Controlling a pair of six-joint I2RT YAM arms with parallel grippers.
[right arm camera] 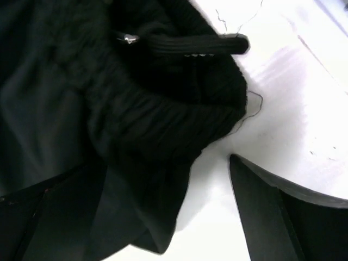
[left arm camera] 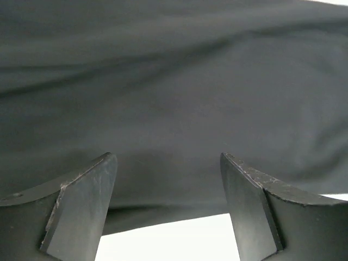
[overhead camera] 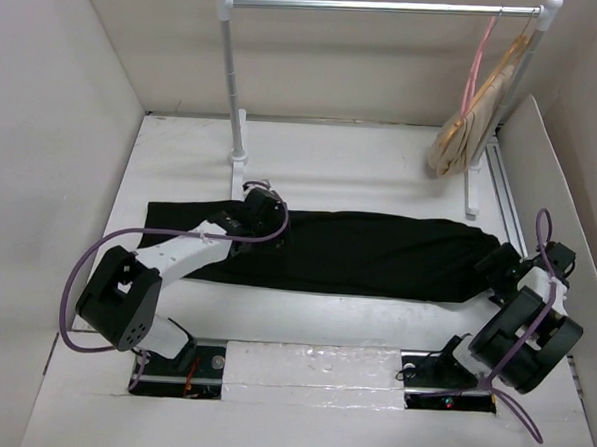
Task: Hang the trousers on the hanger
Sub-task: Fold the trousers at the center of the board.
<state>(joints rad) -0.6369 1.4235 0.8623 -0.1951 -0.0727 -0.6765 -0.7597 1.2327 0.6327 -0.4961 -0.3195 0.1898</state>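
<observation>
My right gripper eases outward next until its fingers straddle the gathered waistband (right arm camera: 179,109), since the fingers still stand short of it and it lies just outward of them.
The black trousers (overhead camera: 367,252) lie flat across the table, running left to right. My left gripper (overhead camera: 262,214) hovers over their left part. In the left wrist view its gripper (left arm camera: 167,159) is open, with the cloth's near edge (left arm camera: 163,212) lying between the fingers. My right gripper (overhead camera: 499,266) is at the trousers' right end. In the right wrist view that gripper (right arm camera: 157,166) stands open over the gathered waistband (right arm camera: 179,109), close to the drawstring (right arm camera: 190,45). Its left finger blends into the dark cloth. The pink hanger (overhead camera: 477,63) hangs on the rail at the back right.
A white clothes rack stands at the back, with its rail (overhead camera: 390,6) high up and its post bases (overhead camera: 237,160) on the table. A tan garment on a wooden hanger hangs beside the pink one. White walls (overhead camera: 52,151) enclose the table on both sides.
</observation>
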